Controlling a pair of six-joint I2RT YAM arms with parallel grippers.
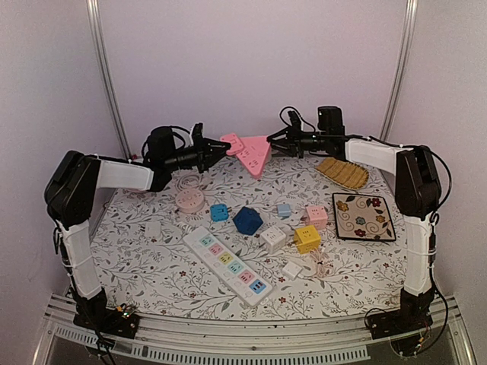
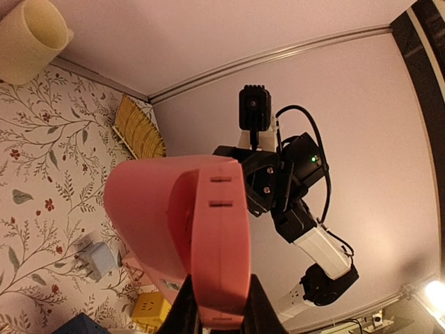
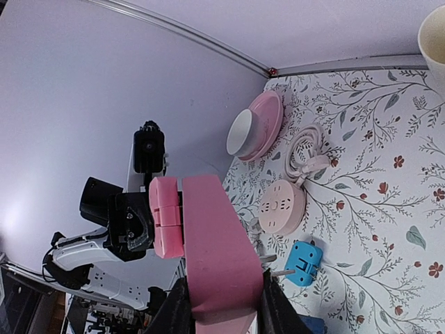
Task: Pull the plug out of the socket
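Note:
The robot's left gripper holds the plug, so the right gripper will next pull away and down onto the bare tabletop beyond the pale blue cube, letting go of the socket.
A small pink plug [image 1: 230,142] sits against the side of a pink triangular socket [image 1: 255,154], both held in the air over the back of the table. My left gripper [image 1: 221,146] is shut on the plug, which fills the gap between the jaws in the left wrist view [image 2: 221,278]. My right gripper [image 1: 275,143] is shut on the socket [image 3: 219,264]. In the right wrist view the plug [image 3: 165,217] lies flush against the socket, with only a thin dark seam between them. The socket also shows in the left wrist view [image 2: 142,202].
On the flowered table [image 1: 152,266] lie a white power strip [image 1: 228,265], a round pink socket [image 1: 189,201], blue cubes [image 1: 247,220], a yellow cube [image 1: 307,237], a white cube [image 1: 272,239], a patterned plate [image 1: 363,216] and a woven mat [image 1: 342,172].

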